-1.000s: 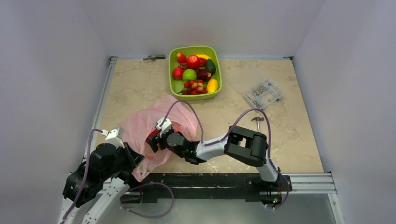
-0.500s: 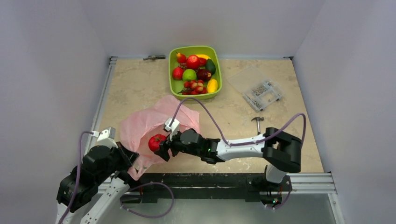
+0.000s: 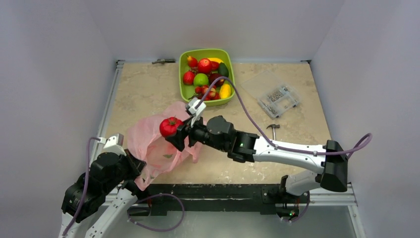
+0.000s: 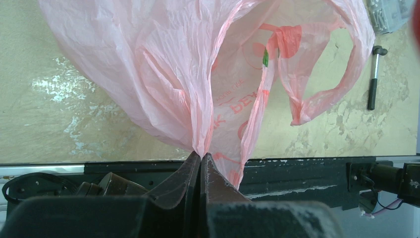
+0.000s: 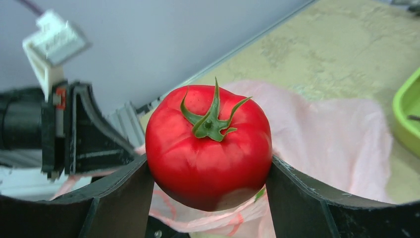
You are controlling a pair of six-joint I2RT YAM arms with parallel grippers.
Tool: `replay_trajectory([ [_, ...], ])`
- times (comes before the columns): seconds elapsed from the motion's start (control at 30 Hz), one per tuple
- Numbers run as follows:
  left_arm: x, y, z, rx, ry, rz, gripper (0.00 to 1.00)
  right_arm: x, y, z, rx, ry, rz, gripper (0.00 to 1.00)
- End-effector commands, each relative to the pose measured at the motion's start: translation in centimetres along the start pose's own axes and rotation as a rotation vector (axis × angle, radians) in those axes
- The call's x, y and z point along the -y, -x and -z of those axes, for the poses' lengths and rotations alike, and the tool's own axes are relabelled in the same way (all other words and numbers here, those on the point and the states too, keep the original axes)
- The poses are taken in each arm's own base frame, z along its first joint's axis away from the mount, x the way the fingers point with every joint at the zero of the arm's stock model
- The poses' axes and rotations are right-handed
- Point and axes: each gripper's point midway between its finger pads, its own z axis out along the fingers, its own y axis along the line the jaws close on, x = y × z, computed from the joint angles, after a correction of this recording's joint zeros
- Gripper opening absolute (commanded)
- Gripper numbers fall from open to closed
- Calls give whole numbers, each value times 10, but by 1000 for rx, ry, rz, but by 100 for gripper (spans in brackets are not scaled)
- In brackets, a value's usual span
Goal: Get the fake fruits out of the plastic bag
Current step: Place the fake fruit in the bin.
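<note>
My right gripper is going to swing outward next over the green tray (image 3: 182, 82), beside the green apple, and then open.
My right gripper (image 3: 173, 133) is shut on a glossy red tomato (image 3: 170, 126) with a green stalk and holds it in the air above the pink plastic bag (image 3: 148, 141). In the right wrist view the tomato (image 5: 209, 146) sits squeezed between both fingers, with the bag (image 5: 341, 144) below it. My left gripper (image 4: 200, 156) is shut on a bunched fold of the bag (image 4: 163, 74) at the table's near edge; in the top view it (image 3: 141, 171) is at the bag's near left corner. Other fake fruits (image 3: 205, 77) lie in the green tray (image 3: 182, 82).
A clear plastic box of small parts (image 3: 277, 96) lies at the back right. A small hammer (image 3: 272, 130) lies just behind my right arm, also in the left wrist view (image 4: 374, 74). A black rail (image 3: 223, 191) runs along the table's near edge.
My right gripper has lifted the tomato up and out of the bag, moving away from the near edge. My right arm has folded back, its elbow swinging out to the right. The left gripper keeps its hold on the bag.
</note>
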Motion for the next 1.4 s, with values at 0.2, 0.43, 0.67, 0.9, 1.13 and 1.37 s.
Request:
replay_trajectory([
  [0.2, 1, 1, -7, -38, 29, -48, 0, 143, 79, 1, 122, -413, -95, 0],
  [0.43, 1, 2, -6, -22, 16, -46, 0, 242, 76, -25, 77, -622, -60, 2],
  [0.67, 0, 1, -5, -21, 16, -42, 0, 321, 55, -69, 9, -709, -168, 7],
  [0.9, 1, 0, -5, -23, 13, -43, 0, 382, 23, -82, -103, -812, -238, 29],
  [1.13, 1, -1, -7, -36, 18, -50, 0, 382, 22, -69, -112, -816, -190, 84],
  [1.37, 2, -1, -8, -51, 23, -57, 0, 362, 39, -35, -85, -831, -156, 90],
])
